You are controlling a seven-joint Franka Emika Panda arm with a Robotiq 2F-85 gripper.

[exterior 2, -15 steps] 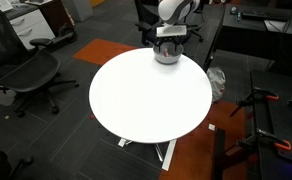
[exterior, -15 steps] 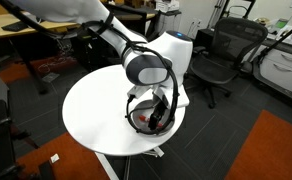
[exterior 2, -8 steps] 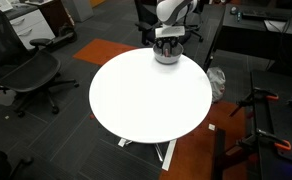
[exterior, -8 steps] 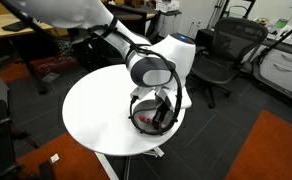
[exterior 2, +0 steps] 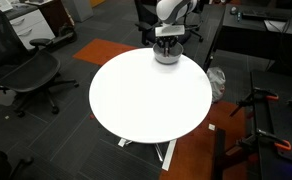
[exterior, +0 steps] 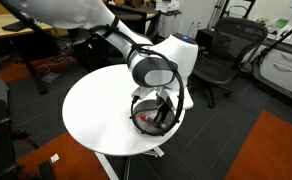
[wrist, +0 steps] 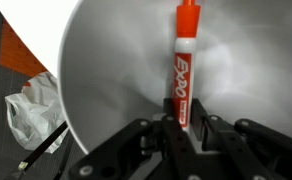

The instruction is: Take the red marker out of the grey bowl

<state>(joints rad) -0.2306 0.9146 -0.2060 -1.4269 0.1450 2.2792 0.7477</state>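
Note:
My gripper lifts out of the grey bowl (exterior: 149, 122) next, crosses to the clear tabletop beside it toward the table's middle, brings the marker down there, then releases it.
In the wrist view the red marker (wrist: 182, 55) lies inside the grey bowl (wrist: 106, 80), and it points away from the camera. My gripper (wrist: 177, 122) is shut on the marker's near end, with a dark finger pressed against each side of it. In both exterior views the arm reaches down into the bowl (exterior: 149, 122) (exterior 2: 166, 57) near the edge of the round white table (exterior: 91, 110) (exterior 2: 146, 100). The gripper (exterior: 158, 112) (exterior 2: 166, 45) hides part of the bowl's inside there. The marker can be made out in the first of those views.
A white plastic bag (wrist: 31, 105) (exterior 2: 216, 82) lies on the floor beside the table. Black office chairs (exterior: 221, 55) (exterior 2: 31, 70) stand around it. A desk (exterior 2: 256, 30) is behind the bowl's side of the table.
The jaws have closed from wide open onto the red marker. The arm and the bowl have hardly moved.

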